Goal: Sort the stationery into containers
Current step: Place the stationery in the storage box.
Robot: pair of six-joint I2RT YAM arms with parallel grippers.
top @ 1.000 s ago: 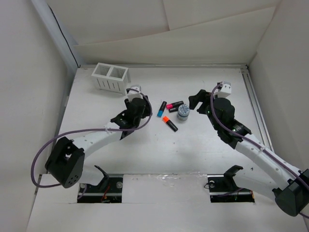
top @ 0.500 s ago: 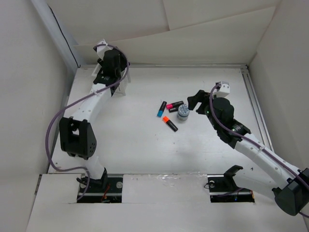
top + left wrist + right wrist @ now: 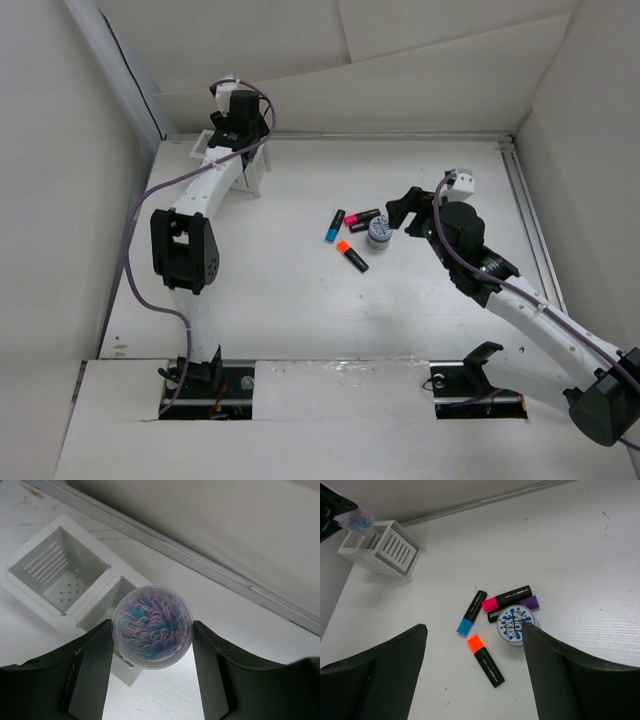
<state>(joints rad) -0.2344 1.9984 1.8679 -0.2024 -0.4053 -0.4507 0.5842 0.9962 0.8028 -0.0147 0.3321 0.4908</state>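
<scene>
My left gripper should lower the clear round cylinder (image 3: 152, 626) over the basket's section nearer the markers next, then open there, because it is still above the basket's rim.
My left gripper (image 3: 152, 630) is shut on a clear round cylinder (image 3: 152, 626) full of coloured clips and holds it above the white two-compartment basket (image 3: 30, 582), over its right compartment. In the top view the left gripper (image 3: 240, 118) hides most of the basket (image 3: 254, 175). My right gripper (image 3: 474, 627) is open and empty above the markers: a blue-ended one (image 3: 471, 612), a pink-ended one (image 3: 506, 598), a purple-ended one (image 3: 530, 603) and an orange-ended one (image 3: 486, 661). A second round cylinder with a blue-and-white lid (image 3: 514, 624) stands beside them, by the right finger.
A raised metal rail (image 3: 380, 135) runs along the table's far edge behind the basket, and another rail (image 3: 530, 230) runs down the right side. White walls close in on the left, back and right.
My left arm has swung from the table's middle to the far left corner, carrying the round cylinder over the basket. The right arm and the markers have not moved.
</scene>
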